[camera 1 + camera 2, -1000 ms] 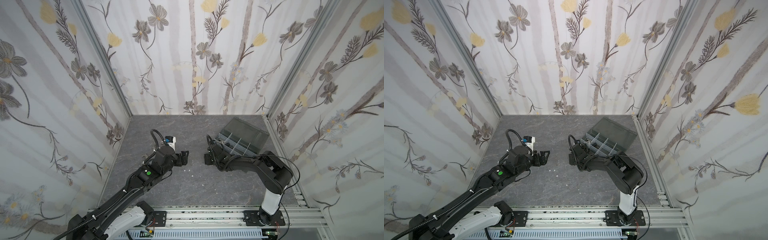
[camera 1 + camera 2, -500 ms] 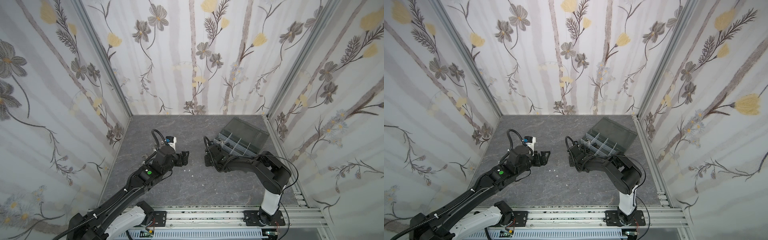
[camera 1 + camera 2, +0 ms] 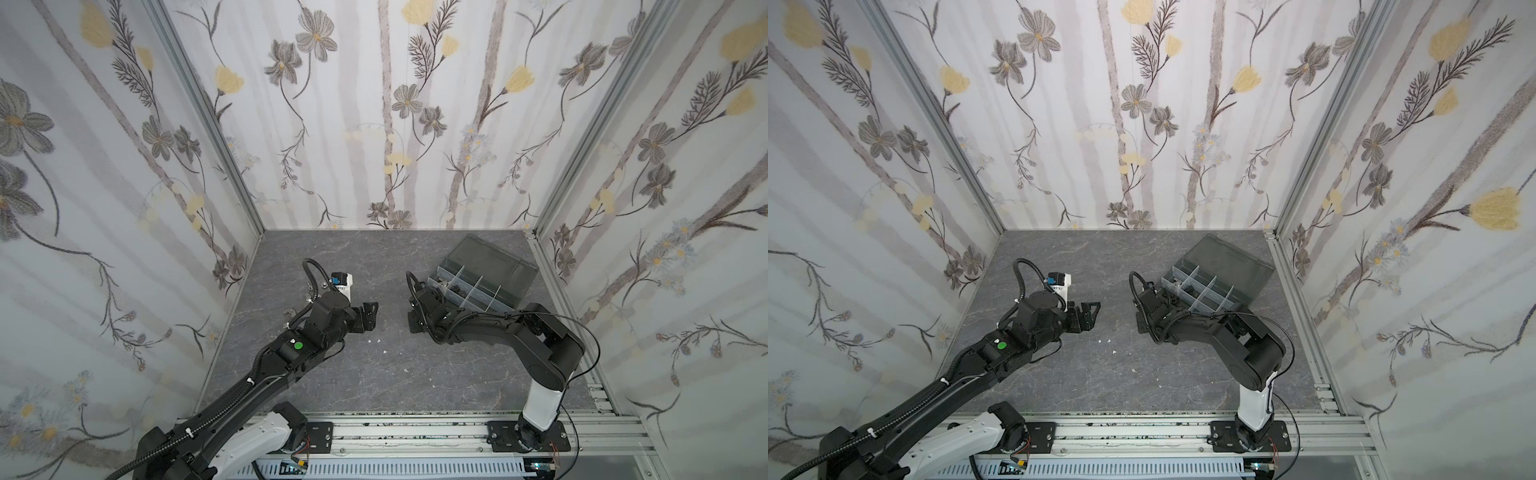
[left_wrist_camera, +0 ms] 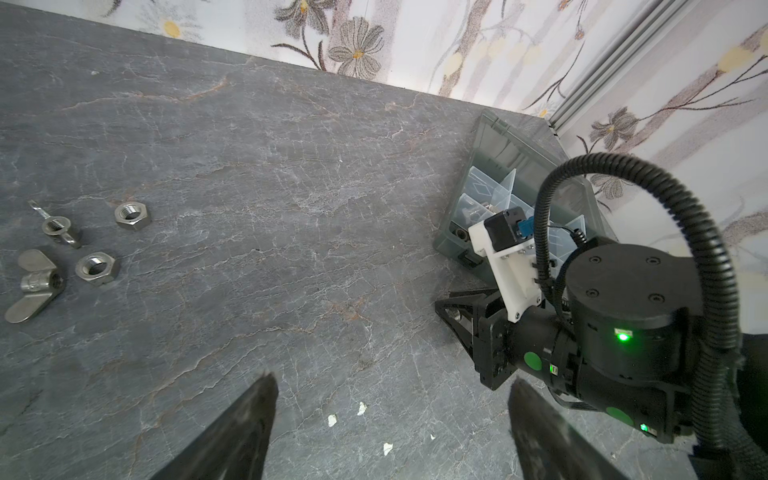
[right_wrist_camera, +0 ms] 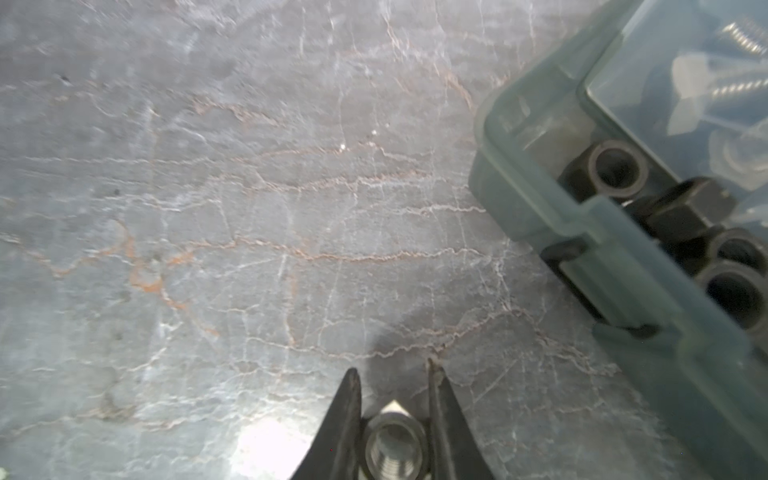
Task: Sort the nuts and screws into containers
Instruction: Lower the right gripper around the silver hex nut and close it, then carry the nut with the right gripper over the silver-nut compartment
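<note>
My right gripper rises over the box's rim next, passes the corner section and releases the nut farther along the box's near side, since that corner section holds black nuts.
My right gripper (image 5: 392,370) is shut on a silver nut (image 5: 395,446), low over the table just beside the organizer box (image 5: 536,216). The box's near corner compartment holds several black nuts (image 5: 615,166). Silver screws (image 5: 739,89) show blurred behind a pale divider. My left gripper (image 4: 392,380) stands open and empty over bare table. Two silver nuts (image 4: 132,216) (image 4: 97,269) lie loose well off to its side. In both top views the left gripper (image 3: 368,318) (image 3: 1088,316) faces the right gripper (image 3: 415,322) (image 3: 1144,322) across a gap.
Two silver wing nuts (image 4: 37,278) (image 4: 60,228) lie by the loose nuts. White specks (image 3: 376,340) dot the table between the arms. The box's smoky lid (image 3: 490,257) lies open towards the back right corner. Flowered walls enclose the table on three sides.
The right gripper's jaws have closed on the silver nut; that arm has barely shifted. The left arm and its open gripper have not moved.
</note>
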